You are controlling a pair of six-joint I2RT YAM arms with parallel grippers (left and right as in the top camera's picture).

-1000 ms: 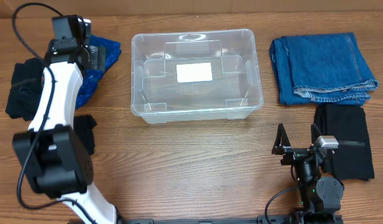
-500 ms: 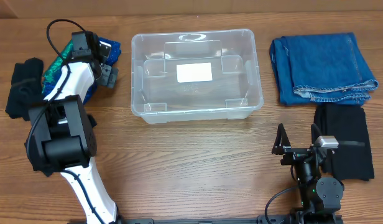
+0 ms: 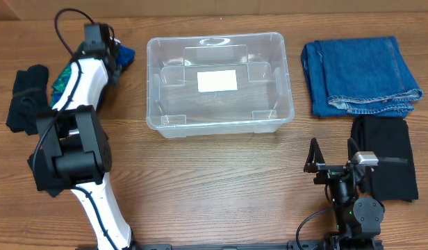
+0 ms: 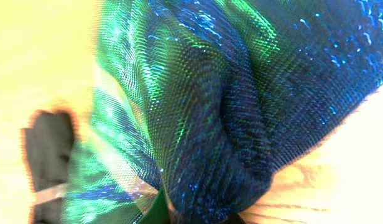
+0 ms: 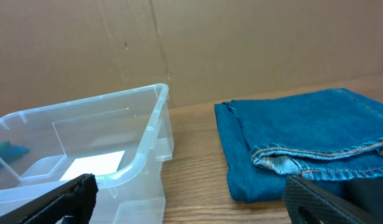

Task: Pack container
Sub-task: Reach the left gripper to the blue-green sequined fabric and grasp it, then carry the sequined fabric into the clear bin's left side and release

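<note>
The left gripper brings the shiny fabric (image 3: 124, 54) up and to the right in the overhead view next, then down into the clear container. An ample part of the container's bottom there is bare.
The clear container (image 3: 219, 42) stands at the table's back middle, with a white label (image 3: 217, 80) on its bottom and nothing else inside. At the back left, my left gripper (image 3: 113, 55) is shut on a shiny blue-green fabric (image 3: 124, 54). That fabric (image 4: 198, 93) fills the left wrist view and bunches up at the jaws, hiding them. Low on the right, my right gripper (image 3: 332, 154) stands open with nothing between its fingers (image 5: 61, 199). It faces the container's corner (image 5: 142, 155) and the folded jeans (image 5: 303, 143).
Folded blue jeans (image 3: 360, 76) lie to the right of the container. A black garment (image 3: 384, 156) lies below them, beside my right arm. Another black cloth (image 3: 26, 97) lies at the far left edge, seen in the left wrist view as a dark patch (image 4: 48, 149).
My left gripper has shut on the blue-green fabric and gathered it up toward the back left corner. The left arm swung closer to the container. The right arm has not moved.
</note>
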